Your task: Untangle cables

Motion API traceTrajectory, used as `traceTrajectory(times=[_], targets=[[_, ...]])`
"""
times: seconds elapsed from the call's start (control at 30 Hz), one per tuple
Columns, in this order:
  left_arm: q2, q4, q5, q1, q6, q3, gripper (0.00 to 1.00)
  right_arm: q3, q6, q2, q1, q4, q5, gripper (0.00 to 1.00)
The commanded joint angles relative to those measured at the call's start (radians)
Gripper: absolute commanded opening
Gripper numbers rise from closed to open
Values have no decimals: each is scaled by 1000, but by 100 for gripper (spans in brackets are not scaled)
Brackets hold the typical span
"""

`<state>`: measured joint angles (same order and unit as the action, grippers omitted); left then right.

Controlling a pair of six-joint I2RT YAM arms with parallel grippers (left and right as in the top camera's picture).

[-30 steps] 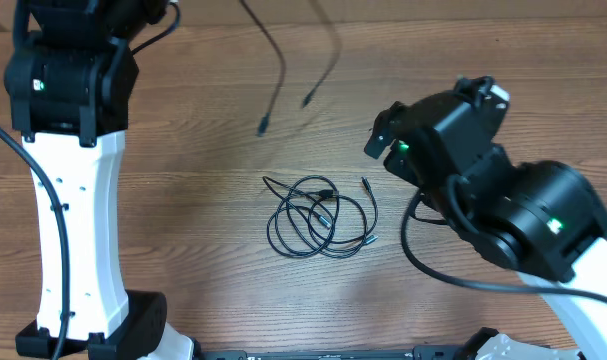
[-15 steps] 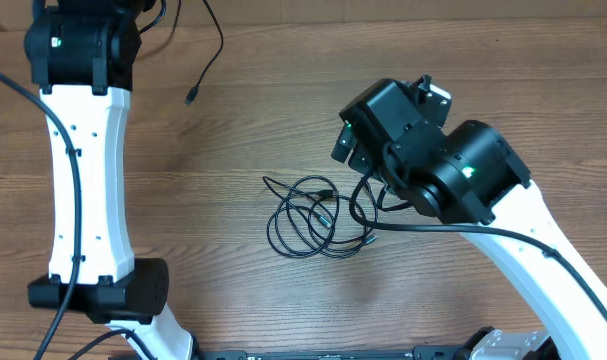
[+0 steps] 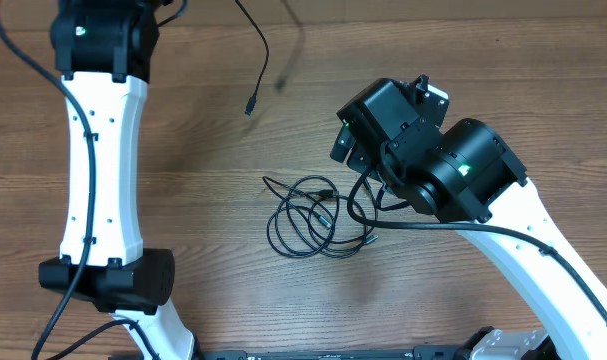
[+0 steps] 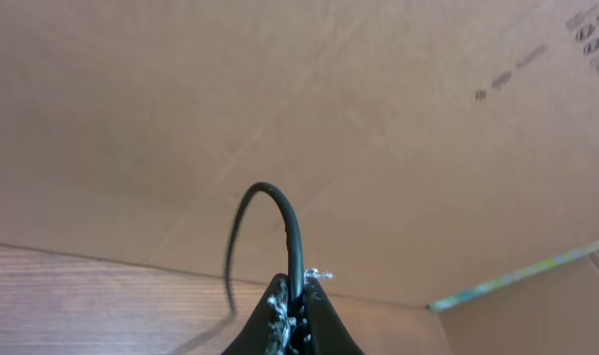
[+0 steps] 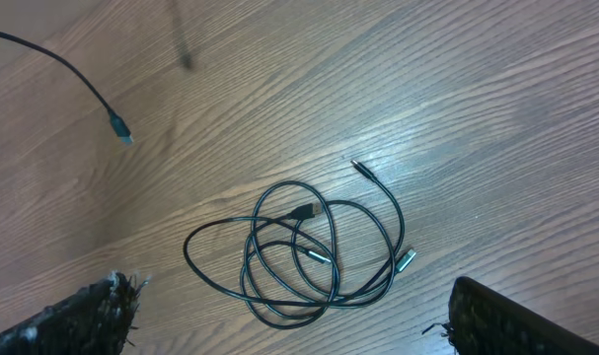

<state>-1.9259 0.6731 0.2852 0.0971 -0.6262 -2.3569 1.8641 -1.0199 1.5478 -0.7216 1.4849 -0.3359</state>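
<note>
I will next move my left gripper to the left in the overhead view and down. Then I will let go of the cable on the bare far wood, clear of the tangle.
A tangle of thin black cables point(image 3: 318, 218) lies coiled on the wooden table, with silver-tipped plugs among the loops; it also shows in the right wrist view point(image 5: 299, 251). My right gripper point(image 5: 289, 301) hovers open above that tangle, a finger on each side and nothing between them. My left gripper point(image 4: 299, 301) is shut on one black cable point(image 4: 274, 197), which arches up out of the fingertips. That cable hangs over the table at the back, its plug end point(image 3: 250, 104) dangling free and also visible in the right wrist view point(image 5: 119, 130).
The left arm's white link point(image 3: 103, 180) stretches over the left side of the table point(image 3: 503, 60). The right arm's black body point(image 3: 453, 175) sits just right of the tangle. A cardboard wall point(image 4: 378, 118) stands behind the table.
The left arm has shifted, and the hanging cable's plug end has swung left and then back right. The right arm moved left over the tangle, then held still. The coil has not moved.
</note>
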Motion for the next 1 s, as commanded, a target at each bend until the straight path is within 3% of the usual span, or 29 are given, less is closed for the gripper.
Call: traceTrajectory(times=[0.0, 0.6, 0.97], targets=[[-26, -5, 29, 8, 3, -12, 4, 1, 7, 1, -1, -1, 2, 100], [-34, 4, -29, -9, 55, -12, 4, 1, 7, 1, -1, 6, 2, 100], [-36, 14, -61, -140, 143, -9, 4, 1, 8, 1, -1, 33, 2, 100]])
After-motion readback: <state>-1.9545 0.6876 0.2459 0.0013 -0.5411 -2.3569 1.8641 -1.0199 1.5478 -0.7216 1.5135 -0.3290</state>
